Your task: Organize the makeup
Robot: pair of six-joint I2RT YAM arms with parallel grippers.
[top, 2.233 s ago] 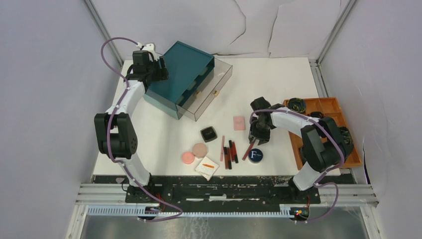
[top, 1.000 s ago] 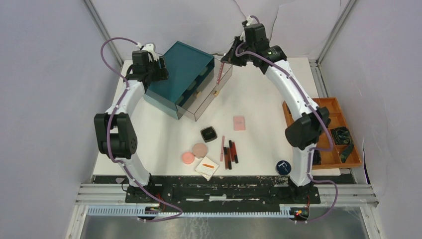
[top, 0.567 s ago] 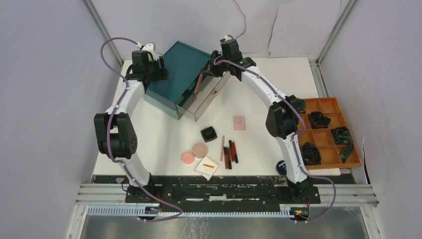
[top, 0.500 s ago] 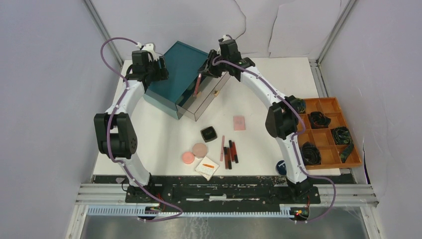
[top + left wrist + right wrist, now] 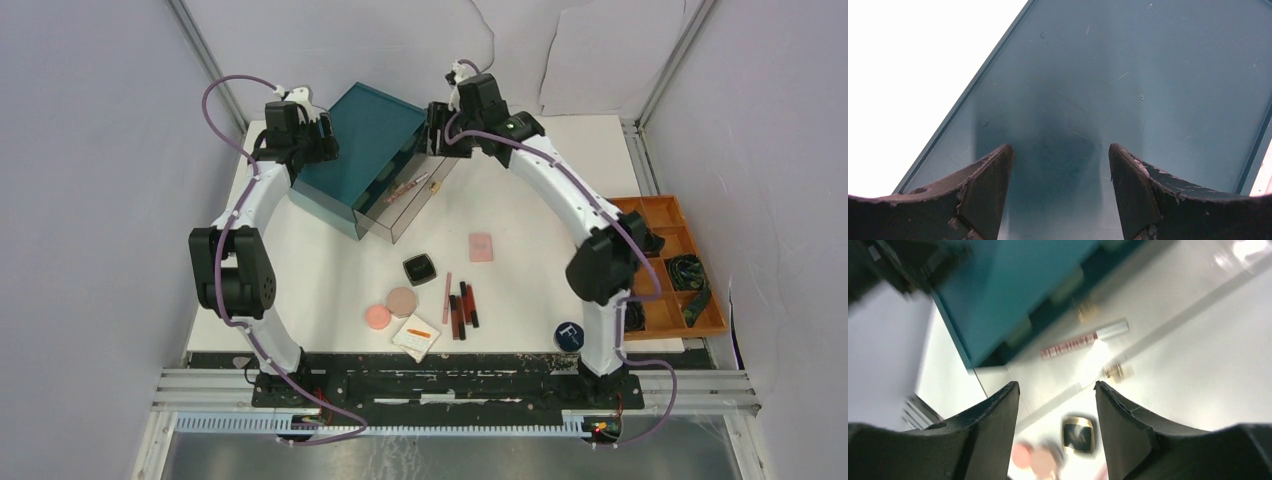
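Observation:
The red stick nearest the tin has its tin-facing side clear, so my right gripper will next draw back and descend onto it.
A thin red-pink stick (image 5: pixel 408 188) lies in the open clear drawer (image 5: pixel 440 160) of the teal box (image 5: pixel 365 135); it also shows in the right wrist view (image 5: pixel 1083 339). My right gripper (image 5: pixel 437 132) hangs open and empty above that drawer (image 5: pixel 1056 390). My left gripper (image 5: pixel 305 140) is open and empty over the teal box top (image 5: pixel 1060 150). On the table lie a black square compact (image 5: pixel 420 268), a pink square (image 5: pixel 481 247), a beige disc (image 5: pixel 402 300), a pink disc (image 5: pixel 377 317), a white pad (image 5: pixel 416 337), several sticks (image 5: pixel 460 305) and the dark-blue "F" tin (image 5: pixel 569 335).
An orange compartment tray (image 5: pixel 660 215) with dark rolled bundles stands at the right edge, partly behind my right arm. The teal box top fills the left wrist view (image 5: pixel 1128 75). White walls and metal rails close in the table.
My right gripper carried a red-pink stick from the table front to the open drawer and let it go. The stick now lies in the drawer. The left arm has not moved.

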